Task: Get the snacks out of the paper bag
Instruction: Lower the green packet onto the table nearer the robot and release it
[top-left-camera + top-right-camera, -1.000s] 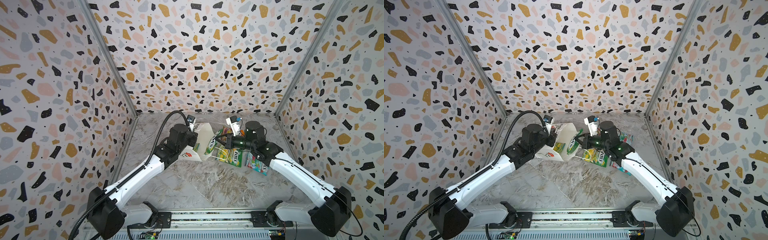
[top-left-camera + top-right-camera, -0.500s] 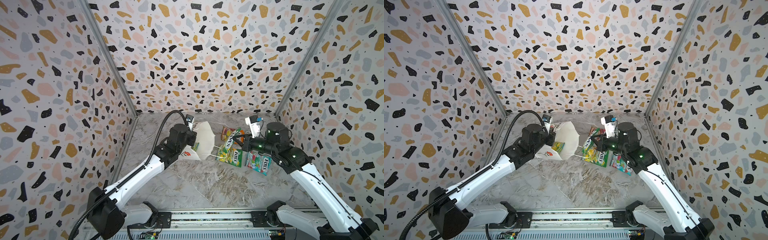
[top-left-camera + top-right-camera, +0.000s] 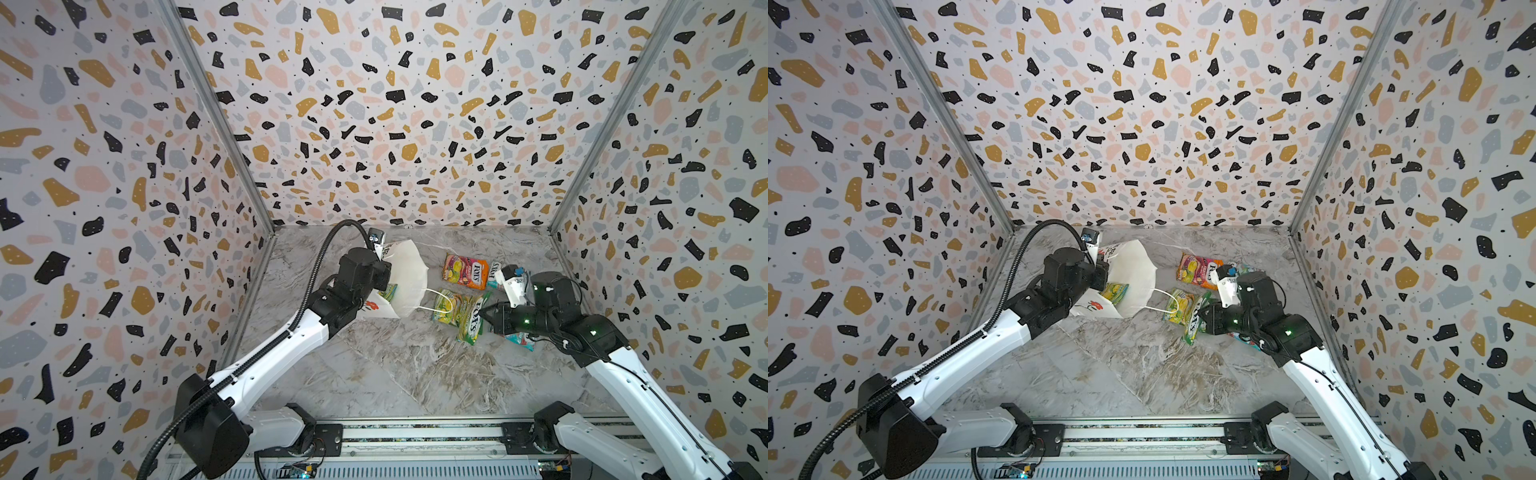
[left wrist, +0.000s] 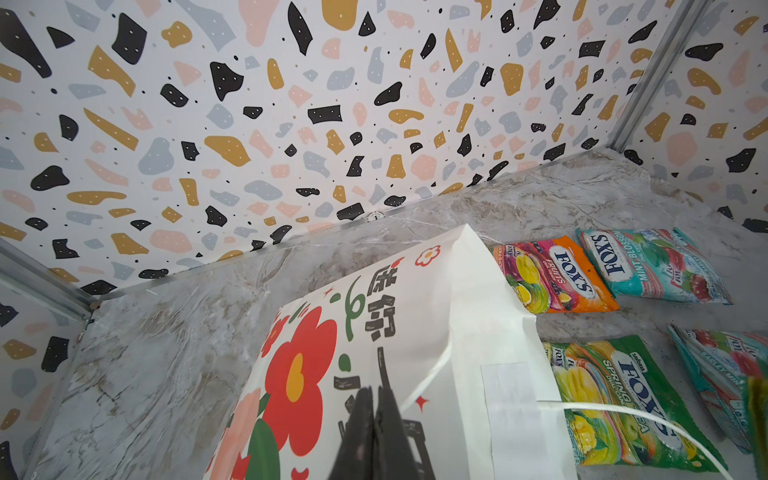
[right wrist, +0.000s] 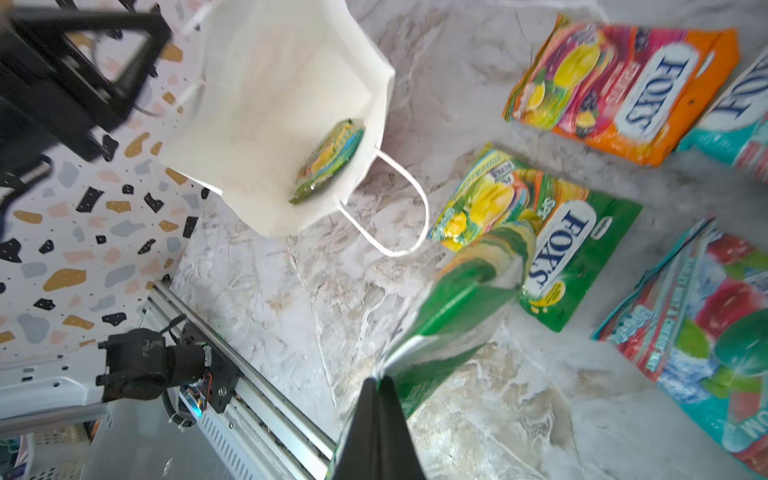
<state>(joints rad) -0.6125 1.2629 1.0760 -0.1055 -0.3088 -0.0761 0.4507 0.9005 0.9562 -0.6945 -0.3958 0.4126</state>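
Observation:
I should next move my right gripper back and down to let go of the snack on the bare marble, because that spot is free of other snacks.
The white paper bag (image 3: 405,278) (image 4: 415,332) lies tilted with its mouth facing right. My left gripper (image 4: 374,390) is shut on one of its cord handles. One green-yellow snack (image 3: 1113,292) (image 5: 328,166) lies inside the bag. My right gripper (image 3: 484,312) (image 5: 378,380) is shut on the edge of another green-yellow snack (image 3: 471,320) (image 5: 457,299), which hangs just right of the bag's cord handle. On the table lie a third green-yellow snack (image 3: 449,306), an orange-pink one (image 3: 465,271) and two teal ones (image 4: 652,266) (image 5: 706,316).
The marble tabletop (image 3: 395,374) is walled by terrazzo panels on three sides. A metal rail (image 3: 415,432) with both arm bases runs along the front edge. The bag's loose cord handle (image 5: 403,208) sticks out above the near end of the green-yellow snack on the table.
My right gripper has drawn the green-yellow snack out of the bag's mouth and carried it right, over the snacks on the table. The left gripper keeps hold of the bag.

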